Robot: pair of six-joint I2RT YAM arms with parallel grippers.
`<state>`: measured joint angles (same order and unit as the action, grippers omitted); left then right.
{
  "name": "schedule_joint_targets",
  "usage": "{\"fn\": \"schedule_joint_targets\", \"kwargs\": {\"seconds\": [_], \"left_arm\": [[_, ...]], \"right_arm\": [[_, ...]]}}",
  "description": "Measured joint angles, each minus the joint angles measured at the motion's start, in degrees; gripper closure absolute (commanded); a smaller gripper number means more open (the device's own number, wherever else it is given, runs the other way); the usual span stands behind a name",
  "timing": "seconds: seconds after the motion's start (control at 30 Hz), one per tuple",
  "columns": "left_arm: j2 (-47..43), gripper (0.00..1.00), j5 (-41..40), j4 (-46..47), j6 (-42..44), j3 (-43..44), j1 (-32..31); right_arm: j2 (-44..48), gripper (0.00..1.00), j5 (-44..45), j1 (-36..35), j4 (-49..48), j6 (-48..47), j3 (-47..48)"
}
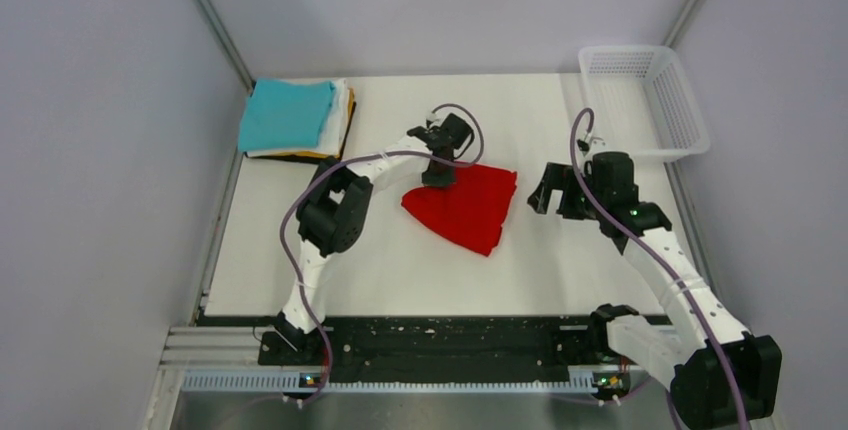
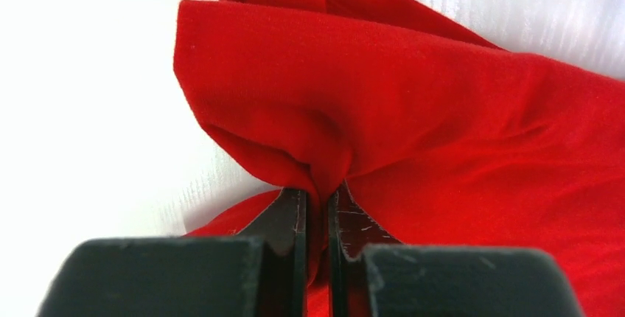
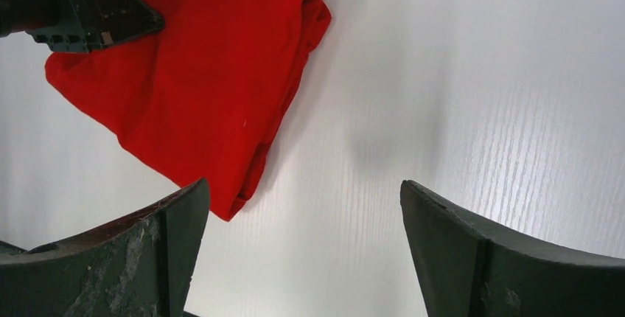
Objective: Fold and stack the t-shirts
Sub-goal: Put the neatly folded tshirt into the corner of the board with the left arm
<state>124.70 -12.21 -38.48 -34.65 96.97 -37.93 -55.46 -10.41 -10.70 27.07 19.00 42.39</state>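
Note:
I need to lift my left gripper outward and to the left in the top view next, then move it down over the teal t-shirt [image 1: 287, 115], because the red one is folded.
A folded red t-shirt [image 1: 465, 205] lies in the middle of the white table. My left gripper [image 1: 440, 175] stands over its far left corner, shut on a pinched fold of the red t-shirt [image 2: 383, 110]; the cloth bunches up between the black fingers [image 2: 291, 217]. To the right of the shirt my right gripper [image 1: 545, 195] hangs open over bare table, the red t-shirt [image 3: 199, 88] ahead of it and nothing between its fingers [image 3: 177, 221]. A stack of folded t-shirts [image 1: 295, 118], teal on top over white, yellow-orange and dark ones, sits at the far left corner.
A white plastic mesh basket [image 1: 645, 100] stands at the far right corner of the table [image 1: 560, 270]. Grey walls close in both sides. A black rail [image 1: 430, 340] runs along the near edge between the arm bases.

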Motion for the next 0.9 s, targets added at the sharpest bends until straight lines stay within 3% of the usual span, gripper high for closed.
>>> {"fn": "schedule_joint_targets", "kwargs": {"seconds": [0.2, 0.4, 0.63, 0.9], "left_arm": [[0.55, 1.00, -11.91, -5.66, -1.70, 1.55, -1.55], [0.50, 1.00, -25.14, -10.03, 3.34, 1.57, 0.37], [-1.36, 1.00, -36.15, -8.96, 13.64, 1.57, 5.77], [-7.17, 1.00, -40.13, -1.95, 28.76, 1.60, 11.54]], "right_arm": [[0.02, 0.01, 0.52, 0.00, 0.26, 0.02, -0.79], [0.02, 0.01, 1.20, 0.00, 0.28, 0.02, -0.79], [0.02, 0.01, 1.97, 0.00, 0.46, 0.00, -0.79], [0.00, 0.01, 3.26, 0.00, 0.50, 0.00, -0.79]]}}
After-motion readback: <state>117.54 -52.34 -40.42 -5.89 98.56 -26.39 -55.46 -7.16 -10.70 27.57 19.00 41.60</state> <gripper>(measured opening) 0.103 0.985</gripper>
